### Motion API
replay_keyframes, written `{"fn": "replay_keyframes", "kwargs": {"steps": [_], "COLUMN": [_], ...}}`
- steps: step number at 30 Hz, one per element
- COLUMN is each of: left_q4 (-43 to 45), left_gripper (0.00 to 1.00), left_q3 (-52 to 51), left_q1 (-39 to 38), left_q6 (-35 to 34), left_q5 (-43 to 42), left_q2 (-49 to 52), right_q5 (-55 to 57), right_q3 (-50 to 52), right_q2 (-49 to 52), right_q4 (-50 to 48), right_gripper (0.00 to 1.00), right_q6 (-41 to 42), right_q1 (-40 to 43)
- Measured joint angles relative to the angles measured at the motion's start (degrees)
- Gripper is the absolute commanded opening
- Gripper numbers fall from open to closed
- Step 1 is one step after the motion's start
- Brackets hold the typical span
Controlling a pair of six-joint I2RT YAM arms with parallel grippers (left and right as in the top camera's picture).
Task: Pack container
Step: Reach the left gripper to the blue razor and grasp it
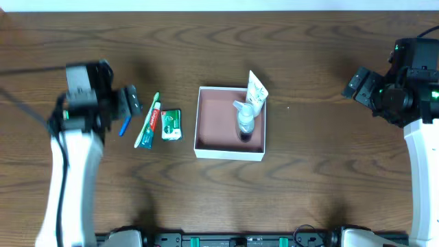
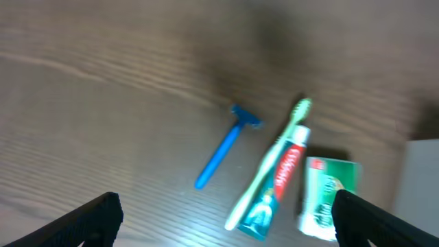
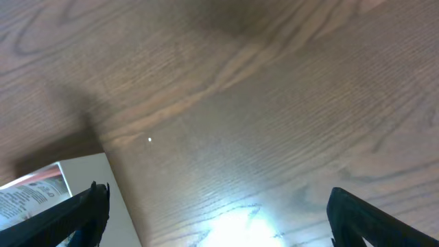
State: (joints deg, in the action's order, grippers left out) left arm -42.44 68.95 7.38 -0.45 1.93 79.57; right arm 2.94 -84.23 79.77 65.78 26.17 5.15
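The robot's left gripper will go down next and turn so its fingers are on both sides of the handle of the blue razor [image 1: 125,126] near the razor's head, because the razor lies slanted below those fingers.
The container [image 1: 206,145], a shallow square box with white walls and a reddish-brown floor, sits mid-table; its wall shows in the right wrist view [image 3: 86,175]. Inside lie a clear bottle [image 1: 245,120] and a white tube [image 1: 256,92] leaning on the far right corner. Left of it lie a blue razor [image 1: 125,126] [image 2: 223,147], a green toothbrush [image 1: 148,116] [image 2: 271,161], a toothpaste tube [image 1: 150,127] [image 2: 281,182] and a green-white packet [image 1: 171,125] [image 2: 328,195]. My left gripper [image 1: 127,101] [image 2: 226,223] is open above these items. My right gripper [image 1: 360,82] [image 3: 216,213] is open and empty over bare wood, right of the container.
The wooden table [image 1: 315,165] runs to its near edge, where dark hardware with green clips [image 1: 226,240] sits. A black cable [image 1: 20,103] trails at the far left.
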Motion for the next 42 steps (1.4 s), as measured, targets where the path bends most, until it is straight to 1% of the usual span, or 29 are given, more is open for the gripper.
{"fn": "replay_keyframes", "kwargs": {"steps": [3,8,11,16,23,26,27,29,32,34,36,42], "left_q4": [-0.83,-1.22,-0.76,1.36,5.81,6.93,7.23,7.85,8.46,8.55,8.68,8.52], "left_gripper": [0.98,0.98,0.99,1.0,0.81,0.64,0.6,0.54,0.53,0.49,0.43,0.19], "left_q3": [3.43,3.93,3.93,3.93,3.96,3.96,3.96,4.0,4.02,4.02,4.02,4.04], "left_q1": [2.38,3.54,3.45,3.45,3.45,3.45,3.45,3.45,3.45,3.45,3.45,3.45], "left_q6": [1.95,7.72,10.73,16.41,20.61,21.14,21.46,21.79,22.1,22.1,21.99,22.21], "left_q5": [-0.02,-0.02,-0.02,-0.02,0.0,-0.04,-0.04,-0.22,-0.52,-1.16,-1.77,-2.89], "left_q2": [8.63,19.87,24.13,27.63,31.1,32.68,33.22,33.7,33.92,33.97,34.05,34.25], "right_q5": [0.02,0.02,0.02,0.0,0.0,0.0,0.0,0.02,0.0,0.02,0.0,0.02], "right_q3": [0.0,0.0,0.0,0.0,0.0,0.0,0.0,0.0,0.0,0.0,0.0,0.0], "right_q2": [0.02,0.0,0.0,0.0,0.0,0.0,0.02,0.0,0.0,0.0,0.0,0.0], "right_q4": [0.0,0.0,0.0,0.0,0.0,0.0,0.0,-0.02,-0.02,0.0,0.0,-0.02], "right_gripper": [0.99,0.99,0.99,0.99,0.99,0.99,0.99,0.99,0.99,0.99,0.99,0.99], "right_q6": [-0.02,0.0,0.0,0.0,0.0,0.0,0.0,0.0,0.0,0.0,0.0,0.0], "right_q1": [0.0,0.0,0.0,0.0,0.0,0.0,-0.02,0.0,0.0,0.0,0.0,0.0]}}
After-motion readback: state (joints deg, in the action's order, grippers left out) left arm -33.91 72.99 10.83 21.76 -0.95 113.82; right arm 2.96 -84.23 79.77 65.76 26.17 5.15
